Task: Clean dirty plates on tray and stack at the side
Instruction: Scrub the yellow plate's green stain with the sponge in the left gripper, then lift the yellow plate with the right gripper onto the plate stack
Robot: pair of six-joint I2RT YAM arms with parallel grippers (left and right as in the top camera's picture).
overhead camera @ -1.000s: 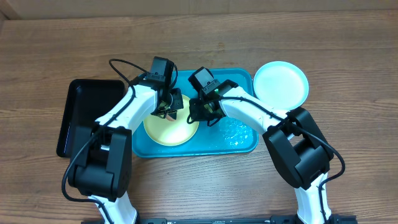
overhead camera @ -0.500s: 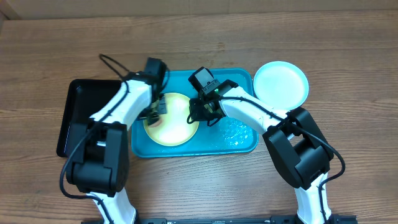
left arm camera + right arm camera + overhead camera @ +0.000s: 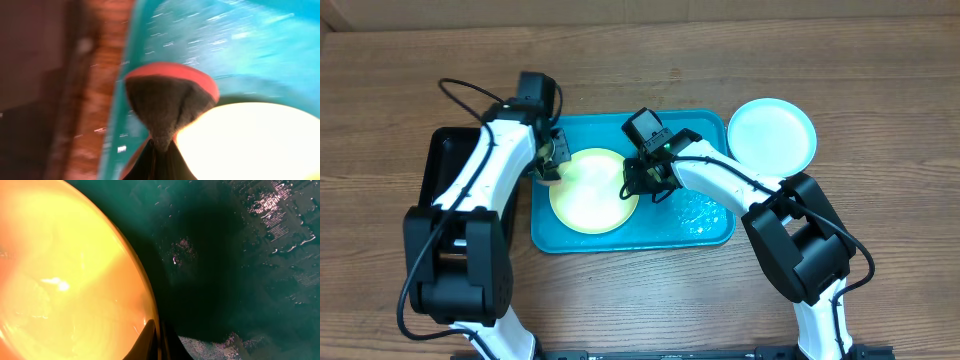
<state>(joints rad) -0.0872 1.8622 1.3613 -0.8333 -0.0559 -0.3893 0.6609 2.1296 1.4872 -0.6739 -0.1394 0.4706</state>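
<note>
I will lift my right gripper next, move it to the right in the overhead view, lower it onto the white plate (image 3: pixel 772 138) and let go, as it is already beside the tray.
The yellow-green plate (image 3: pixel 590 192) lies in the left half of the turquoise tray (image 3: pixel 695 128). My right gripper (image 3: pixel 638 180) is shut on the plate's right rim; in the right wrist view the fingertips (image 3: pixel 150 337) pinch the rim of the plate (image 3: pixel 65 270) above the wet tray (image 3: pixel 240 255). My left gripper (image 3: pixel 552 162) is at the tray's left edge, shut on a dark sponge with a red backing (image 3: pixel 167 100), beside the plate (image 3: pixel 250 140). A white plate with a pale blue edge (image 3: pixel 771 133) sits on the table right of the tray.
A black narrow tray (image 3: pixel 460 185) lies on the table left of the turquoise tray, and shows dark in the left wrist view (image 3: pixel 30 50). A wet foamy patch (image 3: pixel 702 212) covers the tray's right half. The table is brown wood.
My left gripper has moved left with the sponge, from over the yellow-green plate to the tray's left edge. The right gripper and the plate have not moved.
</note>
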